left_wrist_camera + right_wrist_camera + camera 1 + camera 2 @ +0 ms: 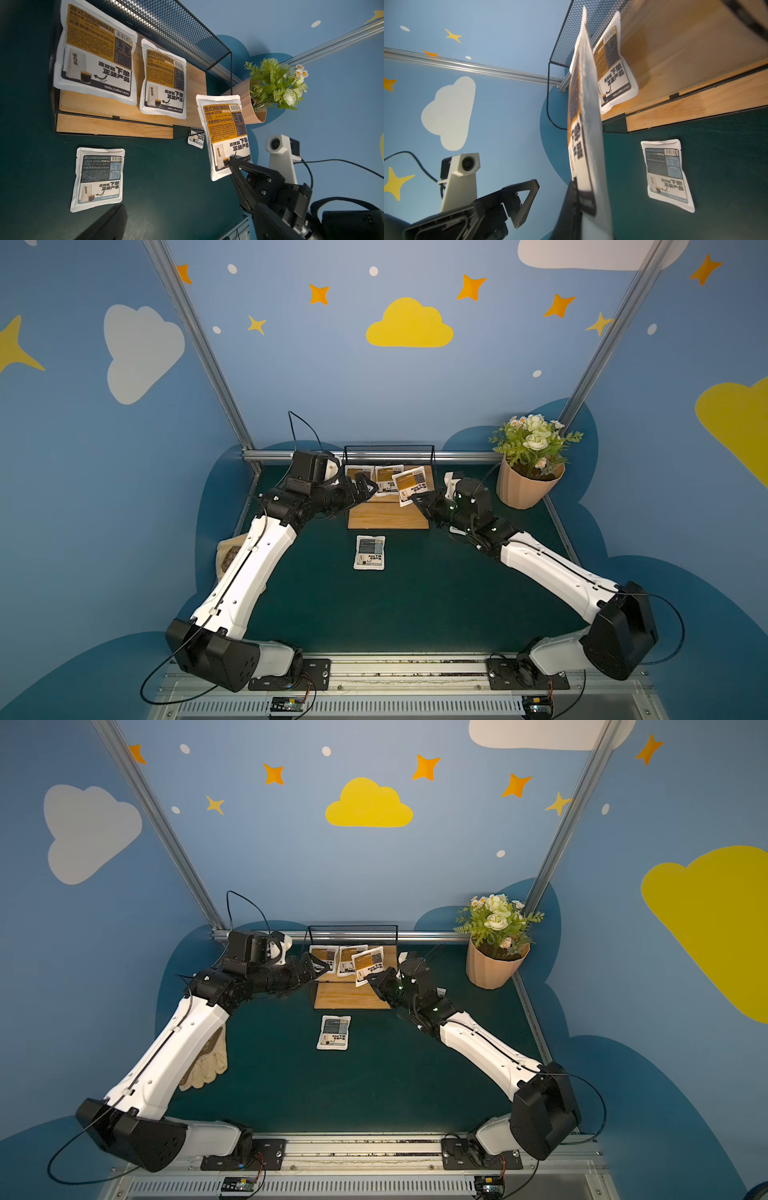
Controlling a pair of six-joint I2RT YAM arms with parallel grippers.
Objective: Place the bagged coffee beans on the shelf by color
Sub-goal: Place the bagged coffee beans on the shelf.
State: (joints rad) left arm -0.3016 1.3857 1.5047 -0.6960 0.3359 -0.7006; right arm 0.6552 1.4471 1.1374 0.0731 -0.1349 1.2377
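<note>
I should move my right gripper outward and down next and let go of the pouch on the upper board's bare end [390, 954] [680, 50], since that spot is outward of and below my gripper.
The shelf [388, 516] stands at the back middle. Two orange-label bagged coffee beans [358, 475] [388, 479] lie on its upper board. My right gripper [415, 499] is shut on the lower corner of a third orange pouch [226, 133], held in the air over the shelf's right end. A grey-blue pouch [370, 552] lies flat on the table in front of the shelf. The corner of another pouch [196, 139] peeks from behind the held one, by the shelf's right end. My left gripper [365, 485] stands open at the shelf's left end, holding nothing.
A peach flower pot [525, 485] with white flowers stands at the back right. A tan glove [208, 1065] lies under my left arm at the table's left side. Metal rails border the dark green table.
</note>
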